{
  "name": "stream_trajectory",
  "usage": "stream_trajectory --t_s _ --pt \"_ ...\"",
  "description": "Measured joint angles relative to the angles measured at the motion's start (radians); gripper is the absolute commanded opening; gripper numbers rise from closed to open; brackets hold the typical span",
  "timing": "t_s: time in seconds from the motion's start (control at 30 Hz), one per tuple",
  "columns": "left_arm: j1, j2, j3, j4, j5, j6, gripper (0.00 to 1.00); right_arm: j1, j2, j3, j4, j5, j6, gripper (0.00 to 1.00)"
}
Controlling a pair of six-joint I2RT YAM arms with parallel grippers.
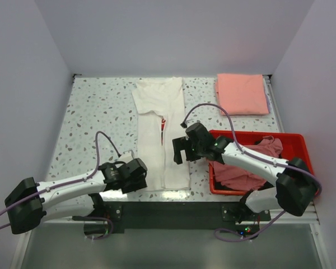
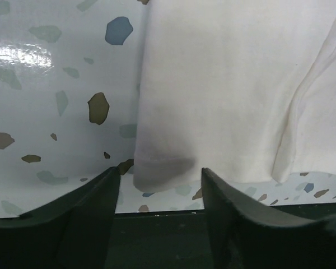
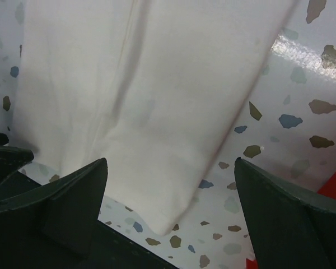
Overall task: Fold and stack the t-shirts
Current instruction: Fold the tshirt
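I will move my right gripper back and down onto the t-shirt's corner next.
A white t-shirt (image 1: 159, 131) lies lengthwise in the middle of the table, both sides folded inward, a sliver of red print showing at the centre. My left gripper (image 1: 135, 175) is open at its near left hem corner (image 2: 157, 174), which lies between the fingers. My right gripper (image 1: 181, 150) is open just above the shirt's right edge; the near right corner (image 3: 168, 218) shows below it. A folded salmon-pink t-shirt (image 1: 242, 93) lies at the far right. Dusty-pink shirts (image 1: 243, 168) sit in the red bin.
The red plastic bin (image 1: 294, 140) stands at the near right, under my right arm. The speckled tabletop (image 1: 95, 112) ends at a dark front strip (image 1: 173, 213) right by the shirt's hem. White walls close the back and sides.
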Motion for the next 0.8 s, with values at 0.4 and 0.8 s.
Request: stream_trajectory --t_s 0.4,0.8 --pt "0.000 0.010 -0.048 0.027 0.020 -0.048 0.14 0.036 -0.090 -0.075 -0.036 -0.001 0.037 0.98" --pt "0.000 -0.004 -0.062 0.048 0.035 -0.066 0.00 0.210 -0.092 -0.146 -0.081 0.016 0.126 0.78"
